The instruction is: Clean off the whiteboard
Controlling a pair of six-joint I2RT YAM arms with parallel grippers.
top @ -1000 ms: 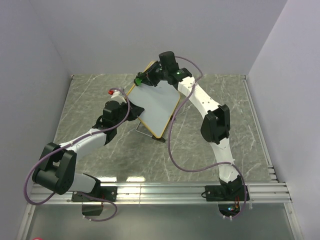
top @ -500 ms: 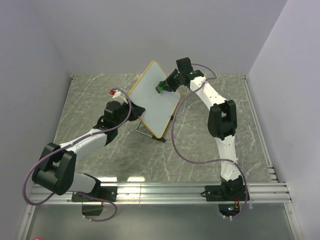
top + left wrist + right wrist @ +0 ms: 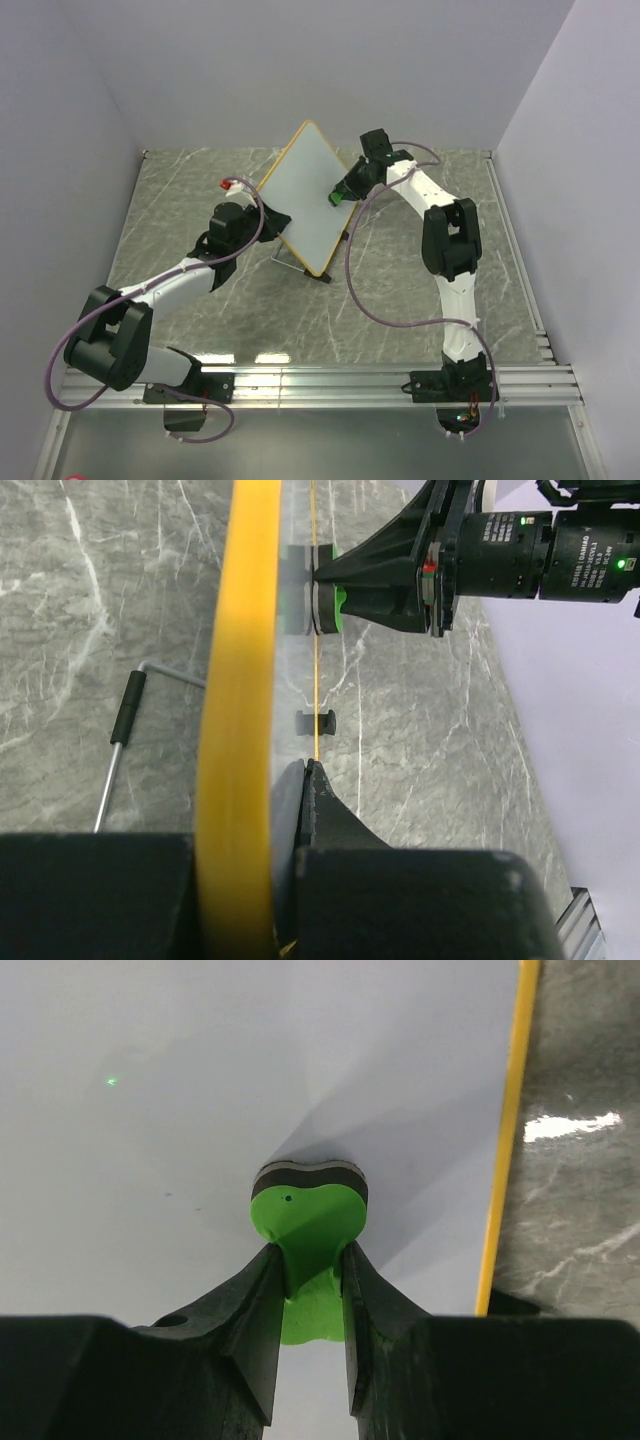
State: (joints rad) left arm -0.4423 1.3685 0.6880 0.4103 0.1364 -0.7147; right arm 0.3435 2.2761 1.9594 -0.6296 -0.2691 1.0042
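Note:
The right gripper needs to move back next, past the board's edge beside the eraser, over the marble table (image 3: 385,230) (image 3: 578,1195), since the white surface shows only tiny specks.
The whiteboard (image 3: 305,195), white with an orange-tan frame, is held tilted up off the marble table. My left gripper (image 3: 258,225) is shut on its left edge. The left wrist view shows the board edge-on (image 3: 240,680), clamped between my fingers (image 3: 318,800). My right gripper (image 3: 345,190) is shut on the small green eraser (image 3: 337,199) and presses its dark pad against the board's face near the right edge. The right wrist view shows the eraser (image 3: 308,1210) on the white surface (image 3: 150,1110) between my jaws (image 3: 310,1260). That surface shows only tiny specks.
A red-capped white piece sits on my left gripper, left of the board. A wire stand with a black grip (image 3: 297,266) sits under the board and also shows in the left wrist view (image 3: 125,720). Grey walls close the back and sides.
My right gripper has carried the eraser across the board's face, from the upper left corner to near the right edge. The left gripper has kept its hold.

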